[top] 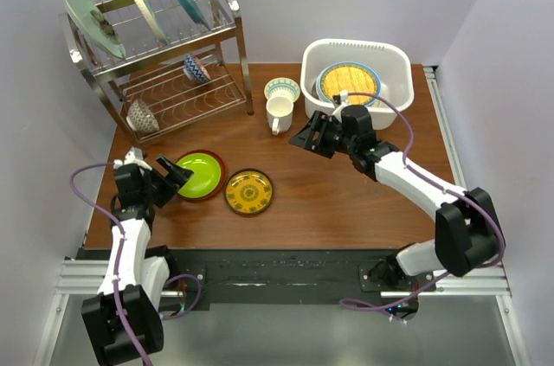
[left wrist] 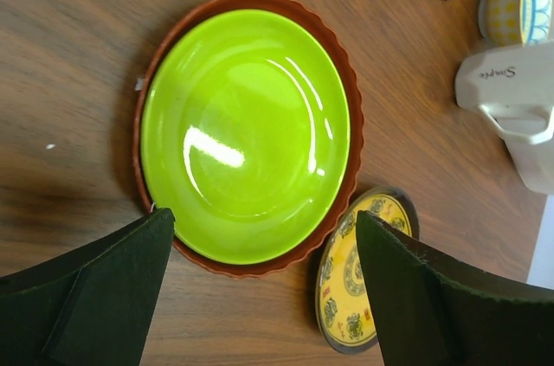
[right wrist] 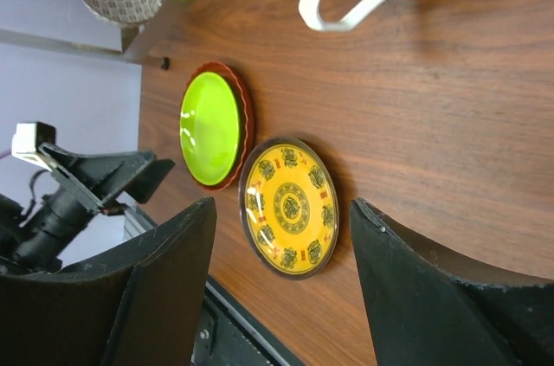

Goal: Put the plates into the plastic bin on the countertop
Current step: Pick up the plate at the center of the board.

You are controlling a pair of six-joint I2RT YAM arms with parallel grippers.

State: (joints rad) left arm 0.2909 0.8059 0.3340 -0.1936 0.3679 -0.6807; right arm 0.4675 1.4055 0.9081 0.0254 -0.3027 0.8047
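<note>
My right gripper should lower next onto the yellow patterned plate's rim away from the green plate [top: 201,172], which is below and to my gripper's left in the top view.
A lime green plate [top: 201,172] [left wrist: 247,132] lies stacked on a red-orange plate [left wrist: 353,115] at the left of the countertop [top: 346,202]. Just to its right lies a yellow patterned plate [top: 249,192] [right wrist: 290,208]. My left gripper [top: 161,170] [left wrist: 264,217] is open, its fingers spread over the near edge of the green plate and holding nothing. My right gripper [top: 313,138] [right wrist: 282,205] hangs open above the middle of the countertop, in front of the plastic bin [top: 355,44]. The bin holds a yellow woven plate [top: 349,82] on top of a blue-rimmed one.
A metal wire dish rack [top: 164,63] stands at the back left with plates on edge and small bowls. A white mug [top: 279,113] [left wrist: 515,115] and a small patterned dish [top: 282,89] sit between the rack and the bin. Walls close in on three sides.
</note>
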